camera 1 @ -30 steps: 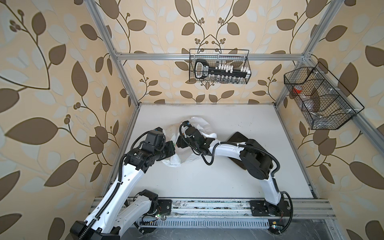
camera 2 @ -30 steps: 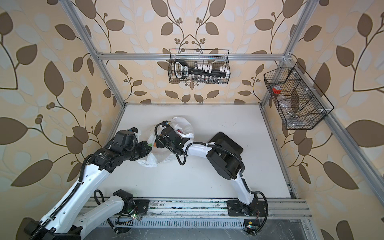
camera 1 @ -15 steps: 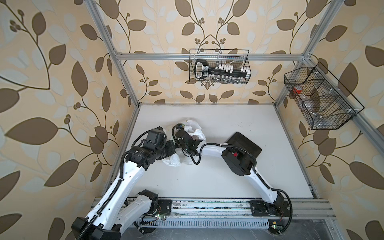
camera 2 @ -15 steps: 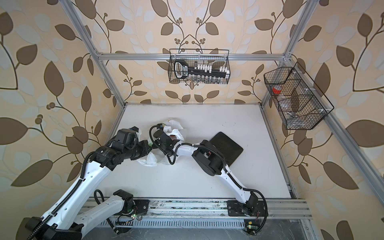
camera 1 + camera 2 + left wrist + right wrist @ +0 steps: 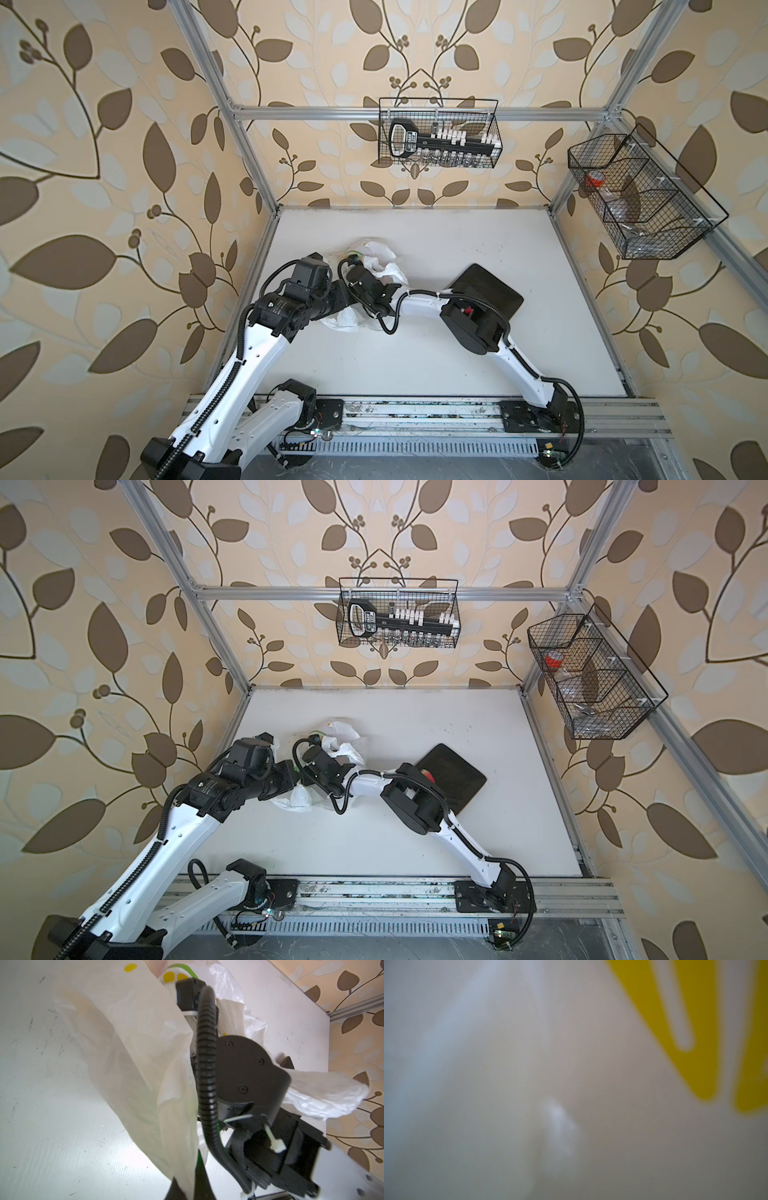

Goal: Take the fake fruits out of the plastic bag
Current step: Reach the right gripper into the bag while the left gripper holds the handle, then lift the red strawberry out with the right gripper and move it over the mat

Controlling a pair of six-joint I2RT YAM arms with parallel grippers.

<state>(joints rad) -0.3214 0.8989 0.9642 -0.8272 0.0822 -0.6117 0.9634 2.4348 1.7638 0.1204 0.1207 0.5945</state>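
Note:
My right gripper comes out of the bag (image 5: 380, 254) next and over the dark plate (image 5: 481, 285), across the table from it, releasing beside the red fruit already there.
The white plastic bag (image 5: 380, 254) (image 5: 347, 730), printed with yellow lemon slices, lies crumpled at the middle left of the table in both top views. My left gripper (image 5: 187, 1192) (image 5: 347, 300) is shut on the bag's film, which hangs stretched in the left wrist view. The right arm's black wrist (image 5: 368, 286) (image 5: 247, 1068) reaches into the bag's mouth, and its gripper is hidden inside. Blurred white film with a yellow print (image 5: 691, 1028) fills the right wrist view. One red fake fruit (image 5: 427, 774) shows on the dark plate (image 5: 455, 777), partly behind the right arm.
The dark square plate (image 5: 496, 289) lies right of the bag, under the right arm's elbow. A wire basket (image 5: 438, 133) hangs on the back wall. Another wire basket (image 5: 640, 195) hangs on the right wall. The metal rail (image 5: 415, 419) runs along the front edge.
The right arm has pushed leftward, sinking its gripper deeper into the bag. The bag has bunched up smaller around it. The left arm has hardly moved.

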